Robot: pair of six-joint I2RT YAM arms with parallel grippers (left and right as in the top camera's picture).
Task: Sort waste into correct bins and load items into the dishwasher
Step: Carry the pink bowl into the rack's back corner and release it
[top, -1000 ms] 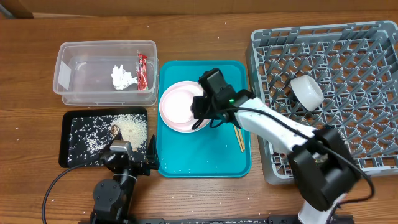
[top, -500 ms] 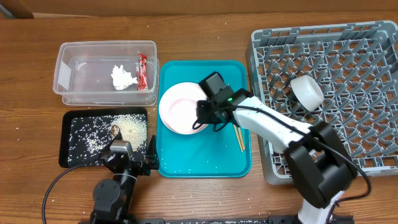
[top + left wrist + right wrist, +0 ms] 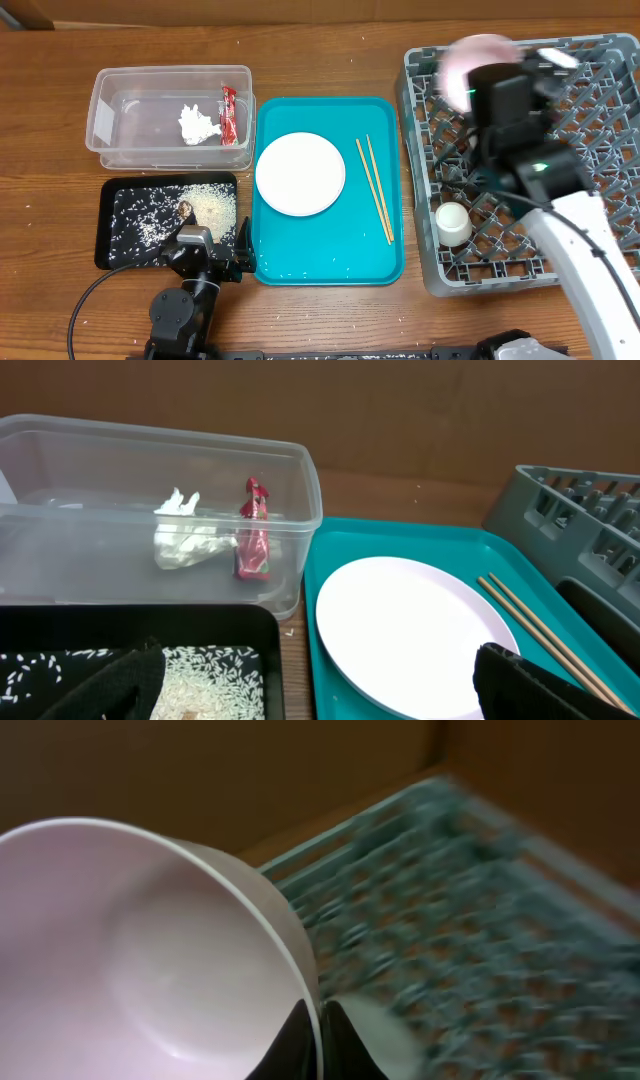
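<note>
I will swing my right gripper across the rack, turn and lower it and release the bowl, as the rack's empty wires lie below and to its right in the overhead view.
My right gripper is shut on the rim of the pale pink bowl, holding it tilted above the back left of the grey dish rack. In the right wrist view my fingers pinch the bowl's wall. A small white cup stands in the rack's front left. The white plate and two chopsticks lie on the teal tray. My left gripper is open and empty at the table's front, between the black tray and the teal tray.
The clear tub holds the white napkin and red wrapper. The black tray holds rice and a brown scrap. The left wrist view shows the tub, plate and chopsticks.
My right arm lifted the bowl off the plate and carried it right and back, over the rack. The chopsticks are uncovered. The left arm has not moved.
</note>
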